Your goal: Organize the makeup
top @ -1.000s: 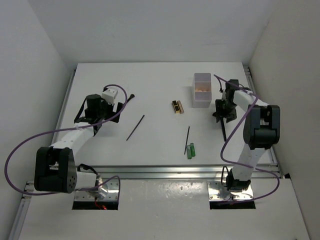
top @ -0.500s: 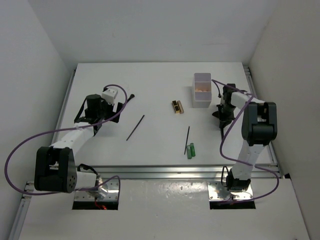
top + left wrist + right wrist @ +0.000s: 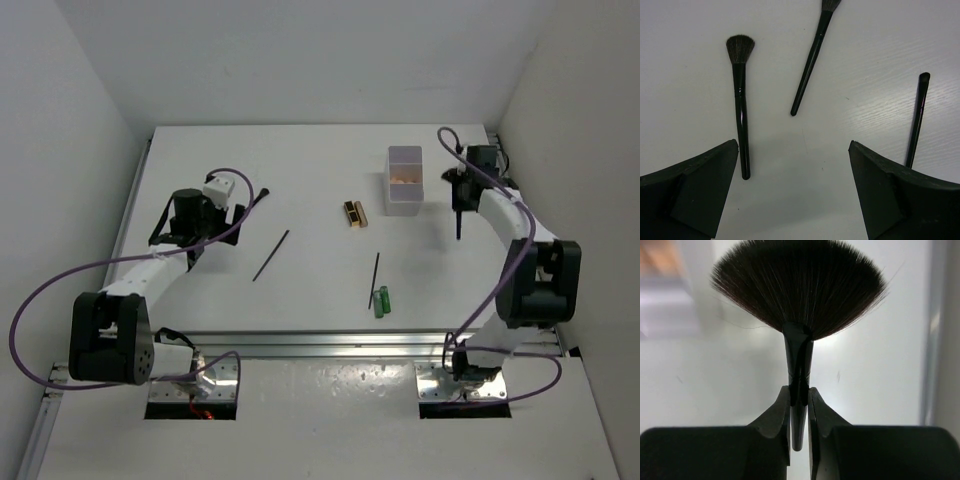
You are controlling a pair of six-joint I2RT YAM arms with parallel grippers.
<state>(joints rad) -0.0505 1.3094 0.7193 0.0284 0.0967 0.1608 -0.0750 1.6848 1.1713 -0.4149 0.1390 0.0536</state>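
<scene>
My left gripper moves outward and down, toward the left in the wrist view, onto the flared-head brush's upper handle (image 3: 739, 85) next, since that lies beyond the open fingers.
My right gripper (image 3: 799, 390) is shut on the handle of a black fan-shaped brush (image 3: 799, 285), its bristles spread above the fingers. From above, that gripper (image 3: 460, 183) hangs to the right of the white compartmented box (image 3: 404, 180), with the brush handle (image 3: 458, 224) pointing toward the near edge. My left gripper (image 3: 792, 145) is open over bare table. Two black flared-head brushes (image 3: 740, 100) (image 3: 811, 62) and a thin black stick (image 3: 916, 120) lie ahead of it. In the middle lie a black-and-gold case (image 3: 355, 213), two thin sticks (image 3: 271, 255) (image 3: 375, 278) and green tubes (image 3: 381, 300).
White walls close in the table on the left, back and right. A metal rail (image 3: 350, 342) runs along the near edge by the arm bases. Purple cables loop from both arms.
My right gripper has closed on the fan brush, lifted it off the table and carried it toward the back, beside the white box. The left arm has not moved.
</scene>
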